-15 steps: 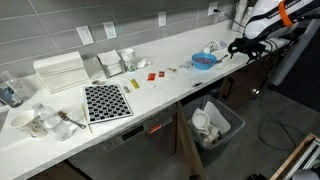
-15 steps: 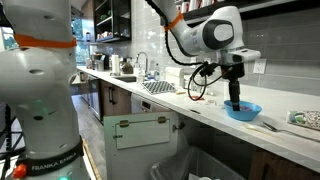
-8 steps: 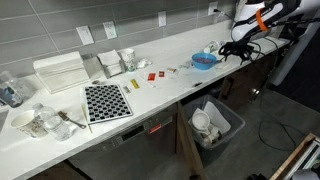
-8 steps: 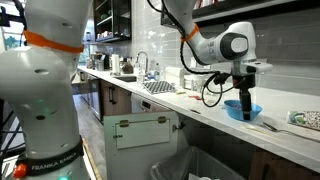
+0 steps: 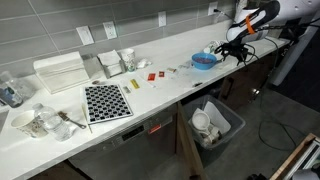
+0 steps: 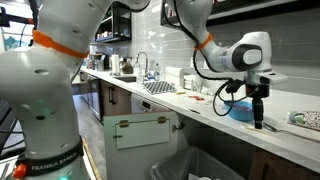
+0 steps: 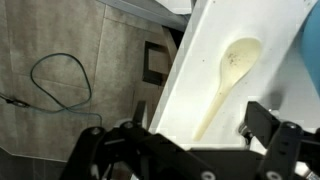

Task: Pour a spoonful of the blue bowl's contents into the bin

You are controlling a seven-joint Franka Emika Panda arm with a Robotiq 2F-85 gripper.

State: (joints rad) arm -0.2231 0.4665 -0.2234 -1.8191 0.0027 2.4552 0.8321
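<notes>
My gripper is open and still above the counter. Next, it needs to lower its fingers onto the handle near its end and close on the pale spoon.
The blue bowl sits on the white counter near its far end; it shows in both exterior views and at the right edge of the wrist view. A pale spoon lies on the counter beside the bowl. My gripper is past the bowl, low over the counter. In the wrist view it is open, with its fingers on either side of the spoon's handle end and nothing held. The dark grey bin with a pale liner stands on the floor below the counter.
A black-and-white dotted mat, a white ribbed box, cups and a water bottle stand along the counter. The counter edge runs just beside the spoon. A cable lies on the floor.
My gripper has moved sideways and has come down over the spoon. The bowl has not moved.
</notes>
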